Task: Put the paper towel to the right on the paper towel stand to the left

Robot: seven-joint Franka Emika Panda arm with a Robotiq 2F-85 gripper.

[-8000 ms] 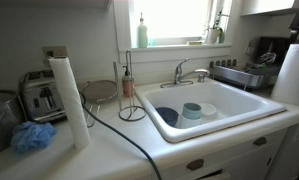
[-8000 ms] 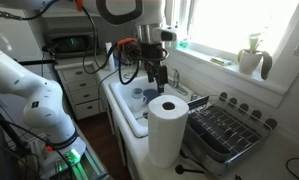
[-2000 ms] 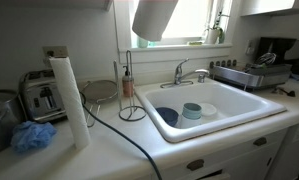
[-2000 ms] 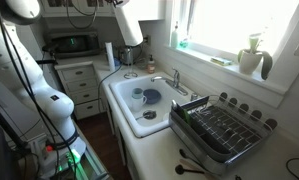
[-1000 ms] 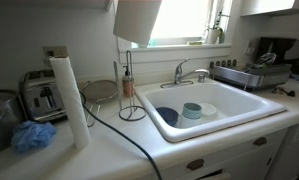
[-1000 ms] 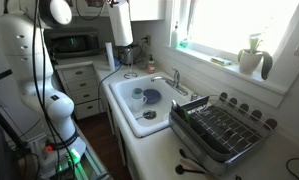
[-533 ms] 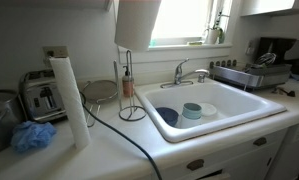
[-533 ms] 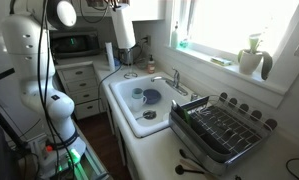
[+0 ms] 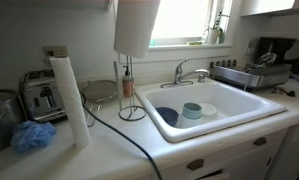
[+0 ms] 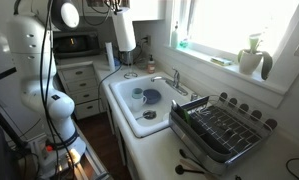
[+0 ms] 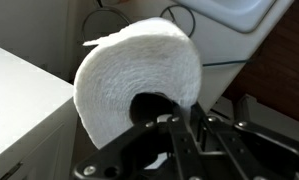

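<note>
The roll hangs upright above the stand's silver rod (image 9: pixel 130 82), so my gripper should next stay high over the rod below it and open its fingers to release the roll.
The paper towel (image 9: pixel 137 25), a fat white roll, hangs upright in the air high over the counter in both exterior views, its top cut off by the frame edge in one of them. The other exterior camera places this roll (image 10: pixel 123 30) left of the sink. Directly below stands the paper towel stand (image 9: pixel 126 88), a thin silver rod on a wire ring base. In the wrist view the roll (image 11: pixel 129 65) fills the middle, and my gripper (image 11: pixel 182 120) is shut on its wall, one finger inside the dark core.
A slim tall white roll (image 9: pixel 69 100) stands left of the stand, beside a toaster (image 9: pixel 39 95) and a blue cloth (image 9: pixel 31 136). A black cable (image 9: pixel 119 128) crosses the counter. The white sink (image 9: pixel 234 100) holds bowls; a dish rack (image 10: pixel 224 130) sits beyond.
The roll has moved left and up from the counter by the dish rack, and now hangs over the stand's rod. Over the last half second it has hardly shifted.
</note>
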